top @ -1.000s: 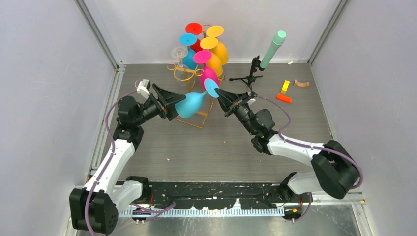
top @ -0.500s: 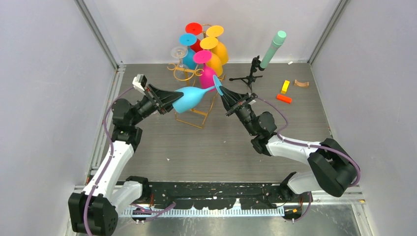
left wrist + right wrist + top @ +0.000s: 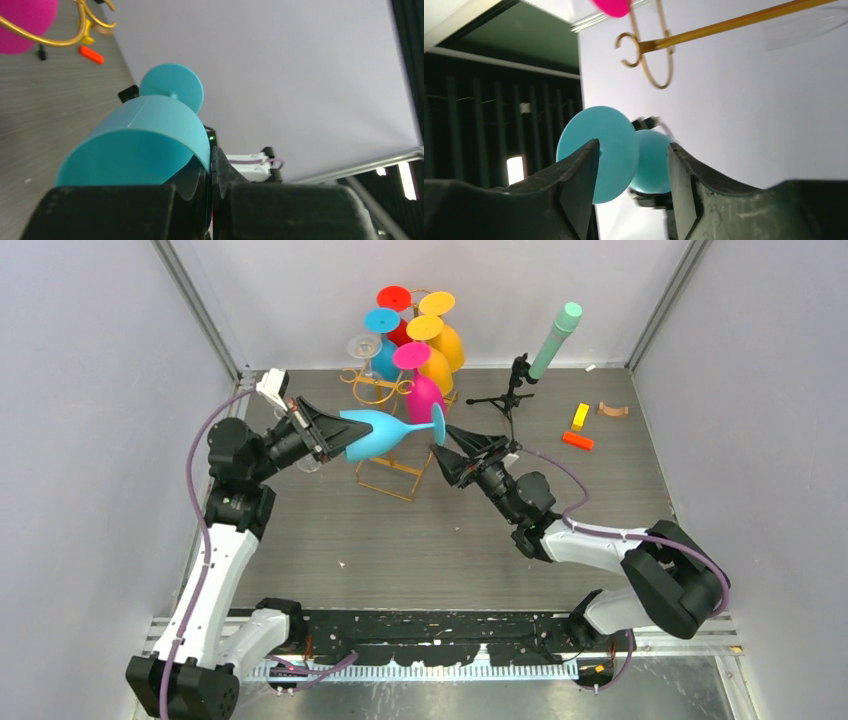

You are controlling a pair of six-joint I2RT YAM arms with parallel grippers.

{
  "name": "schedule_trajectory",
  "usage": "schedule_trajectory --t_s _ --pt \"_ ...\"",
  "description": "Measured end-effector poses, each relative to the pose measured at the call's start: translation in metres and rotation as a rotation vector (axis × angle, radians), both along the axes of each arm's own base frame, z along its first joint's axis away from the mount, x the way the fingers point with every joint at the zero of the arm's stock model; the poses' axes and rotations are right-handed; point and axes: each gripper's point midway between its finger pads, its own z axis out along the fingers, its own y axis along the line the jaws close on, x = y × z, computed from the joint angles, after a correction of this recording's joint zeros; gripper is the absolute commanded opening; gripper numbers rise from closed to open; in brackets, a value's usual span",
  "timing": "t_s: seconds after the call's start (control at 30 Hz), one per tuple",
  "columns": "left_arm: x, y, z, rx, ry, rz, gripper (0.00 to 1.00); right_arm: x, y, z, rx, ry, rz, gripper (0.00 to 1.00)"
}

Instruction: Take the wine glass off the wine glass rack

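Observation:
The sideways glass will next go with my left gripper to the gripper's left in the top view and be turned foot-down. The glass will then go down onto the bare tabletop below, and I will let go of it.
A light blue wine glass (image 3: 385,433) lies sideways in the air, in front of the gold wine glass rack (image 3: 378,392). My left gripper (image 3: 338,434) is shut on the rim of its bowl (image 3: 150,130), one finger inside and one outside. The glass foot (image 3: 609,150) points toward my right gripper (image 3: 447,445). That gripper stands open just short of the foot, with its left finger overlapping the foot in the right wrist view. In the left wrist view the left gripper (image 3: 211,160) pinches the thin rim. In the right wrist view the foot sits off to the left, partly behind the left finger.
Several coloured glasses hang upside down on the rack: magenta (image 3: 420,390), orange (image 3: 437,358), red (image 3: 395,300), one clear (image 3: 363,348). A black tripod with a green tube (image 3: 545,340) stands to the right. Small orange (image 3: 577,440) and yellow (image 3: 580,417) blocks lie beyond it.
My left gripper closed on the bowl's rim and lifted the glass up and to the back left. My right gripper opened and let go of the foot.

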Motion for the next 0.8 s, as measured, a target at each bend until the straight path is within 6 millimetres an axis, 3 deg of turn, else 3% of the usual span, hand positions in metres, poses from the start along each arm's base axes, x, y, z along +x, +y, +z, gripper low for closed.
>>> schedule_trajectory --t_s 0.17,0.37,0.53,0.67,0.8 --pt "-0.004 0.005 -0.007 0.211 -0.050 0.039 0.00 0.003 0.003 -0.043 -0.141 0.105 -0.012 0.62" --pt "-0.016 0.025 -0.052 0.506 -0.006 0.073 0.00 -0.005 -0.019 -0.082 -0.336 0.219 -0.088 0.60" --pt "-0.014 0.055 -0.113 0.739 0.182 0.146 0.00 -0.012 -0.054 -0.085 -0.514 0.241 -0.220 0.59" --pt "-0.016 0.087 -0.162 0.922 0.399 0.218 0.00 -0.014 -0.081 -0.072 -0.629 0.217 -0.334 0.59" --pt "-0.018 0.117 -0.191 1.082 0.564 0.291 0.00 -0.016 -0.107 -0.067 -0.719 0.198 -0.438 0.58"
